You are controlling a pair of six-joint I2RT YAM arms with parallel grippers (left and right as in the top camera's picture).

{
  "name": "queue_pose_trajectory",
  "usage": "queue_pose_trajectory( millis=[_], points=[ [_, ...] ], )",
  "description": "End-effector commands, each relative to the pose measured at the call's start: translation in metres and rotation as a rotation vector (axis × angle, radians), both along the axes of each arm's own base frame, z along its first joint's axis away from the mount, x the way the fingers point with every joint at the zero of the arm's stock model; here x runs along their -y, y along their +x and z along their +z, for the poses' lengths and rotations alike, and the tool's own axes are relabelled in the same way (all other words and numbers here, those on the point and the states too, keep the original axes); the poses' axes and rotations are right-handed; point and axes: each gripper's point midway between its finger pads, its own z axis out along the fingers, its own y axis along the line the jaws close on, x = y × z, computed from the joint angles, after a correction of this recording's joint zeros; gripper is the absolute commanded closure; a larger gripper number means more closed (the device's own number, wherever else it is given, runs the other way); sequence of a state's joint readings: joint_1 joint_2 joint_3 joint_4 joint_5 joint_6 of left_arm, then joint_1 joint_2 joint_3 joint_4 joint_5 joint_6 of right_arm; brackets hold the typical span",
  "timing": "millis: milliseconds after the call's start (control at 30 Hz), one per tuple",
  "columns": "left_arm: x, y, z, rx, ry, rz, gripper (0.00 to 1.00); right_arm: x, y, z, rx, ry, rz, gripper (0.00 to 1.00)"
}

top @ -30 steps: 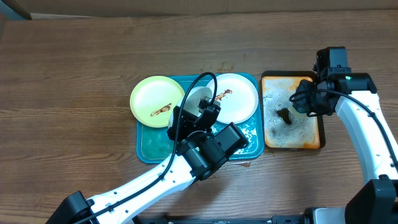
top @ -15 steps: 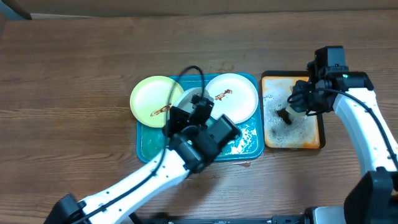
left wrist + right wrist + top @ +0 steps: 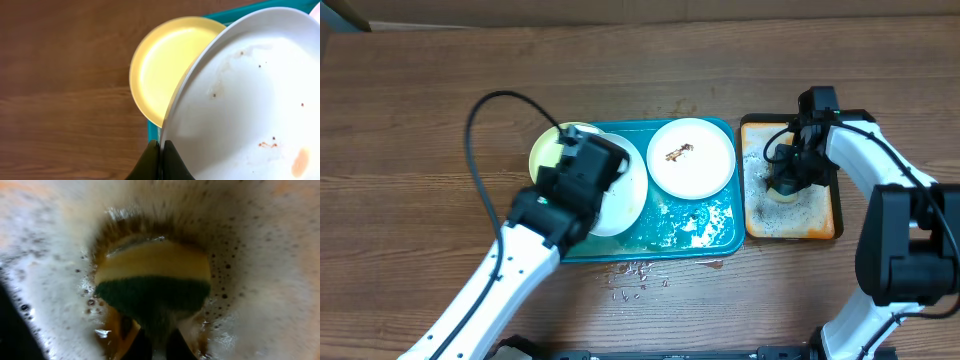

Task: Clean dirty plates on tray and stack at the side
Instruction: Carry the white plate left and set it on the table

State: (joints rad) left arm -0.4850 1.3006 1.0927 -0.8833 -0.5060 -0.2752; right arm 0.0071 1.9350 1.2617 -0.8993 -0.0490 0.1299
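Observation:
The bare wood with room for the plate point(image 3: 465, 188) point(image 3: 62, 100) is below and to the left in the overhead view, so my left gripper will swing there next, then lower and release the plate.
My left gripper point(image 3: 161, 150) is shut on the rim of a white plate point(image 3: 250, 95) with faint brown specks, held tilted over the left part of the teal tray point(image 3: 665, 243); the plate also shows in the overhead view point(image 3: 620, 195). The pale yellow-green plate point(image 3: 548, 152) lies under it at the tray's left edge, seen in the left wrist view point(image 3: 165, 65). A second white plate point(image 3: 692, 157) with a brown smear lies on the tray's far right. My right gripper point(image 3: 159, 342) is shut on a yellow and green sponge point(image 3: 152, 277), pressed into foam in the orange tray point(image 3: 756, 228).
Soapy water and foam lie on the teal tray's floor point(image 3: 695, 225). Small drops point(image 3: 635, 280) lie on the wooden table in front of the tray. A black cable point(image 3: 480, 110) loops over the table to the left.
My left arm has swung left with the white plate, from the tray's middle to over the yellow-green plate. My right gripper has lowered the sponge into the foam.

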Motion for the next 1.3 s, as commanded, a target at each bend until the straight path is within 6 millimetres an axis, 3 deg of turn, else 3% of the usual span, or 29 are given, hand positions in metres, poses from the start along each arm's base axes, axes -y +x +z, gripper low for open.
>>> queue_pose_trajectory(
  millis=[0, 267, 500, 667, 867, 1000, 1267],
  points=[
    [0.011, 0.000, -0.004, -0.054, -0.191, -0.007, 0.96, 0.000, -0.004, -0.015, -0.039, 0.007, 0.005, 0.96],
    [-0.025, 0.006, -0.008, -0.073, -0.263, 0.111, 0.96, -0.001, -0.016, -0.046, -0.132, 0.009, -0.003, 0.96],
    [-0.067, 0.010, -0.009, -0.068, -0.335, 0.222, 0.96, -0.001, -0.019, -0.045, -0.146, 0.010, -0.003, 0.96],
    [-0.115, 0.013, -0.007, -0.022, -0.370, 0.361, 0.96, -0.006, -0.014, -0.033, -0.151, 0.039, -0.004, 0.96],
    [-0.174, 0.003, -0.006, 0.030, -0.377, 0.548, 0.96, -0.008, 0.010, 0.013, -0.043, 0.052, -0.001, 0.96],
    [-0.211, -0.006, -0.008, 0.060, -0.382, 0.667, 0.96, -0.010, 0.025, 0.062, 0.101, 0.062, 0.003, 0.96],
    [-0.257, -0.016, -0.037, 0.035, -0.410, 0.842, 0.96, -0.010, 0.018, 0.128, 0.254, 0.062, 0.009, 0.96]
  ],
)
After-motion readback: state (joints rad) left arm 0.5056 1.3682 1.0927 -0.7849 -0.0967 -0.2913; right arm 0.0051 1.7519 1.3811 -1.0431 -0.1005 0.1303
